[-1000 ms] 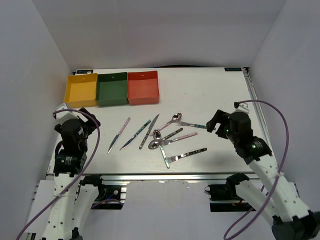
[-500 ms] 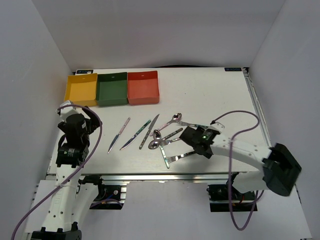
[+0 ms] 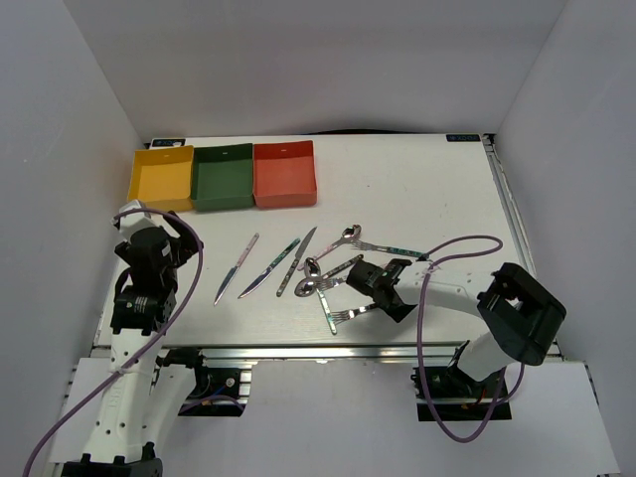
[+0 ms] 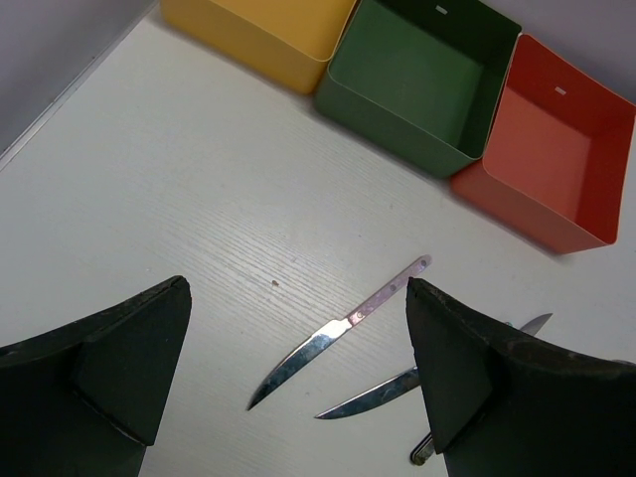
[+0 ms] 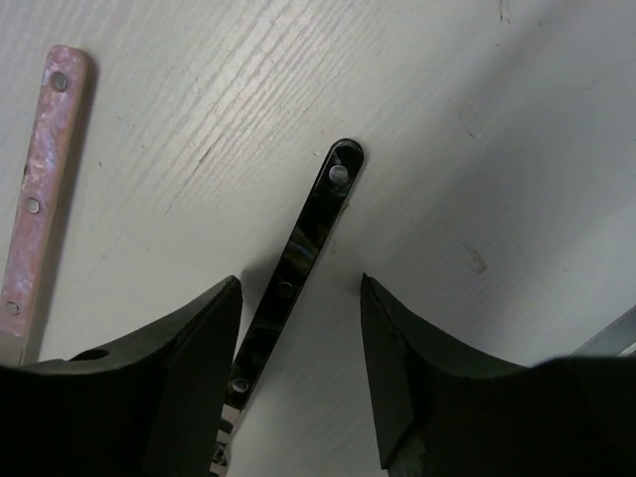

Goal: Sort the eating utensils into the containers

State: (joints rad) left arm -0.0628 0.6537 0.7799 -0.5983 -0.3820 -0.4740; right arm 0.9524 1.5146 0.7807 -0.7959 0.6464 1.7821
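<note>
My left gripper should move across to the right in the top view, to the fork's handle by the fork's teeth. It is the gripper nearer the containers.
Several eating utensils lie mid-table: a pink-handled knife, a second knife, spoons and a dark-handled fork. My right gripper is down at that fork. In the right wrist view the fork's dark handle runs between the fingers, close to the left finger, and the jaws stand apart with a gap on the right. My left gripper hangs open and empty above the pink-handled knife. The containers stand in a row at the back left: yellow, dark green and red-orange.
A pink utensil handle lies just left of my right fingers. The right arm's cable loops over the table's right part. White walls close in the table on three sides.
My right arm has swung in from the right side and come down over the dark-handled fork, its jaws narrowing around the handle. The left arm has shifted slightly and stays open.
</note>
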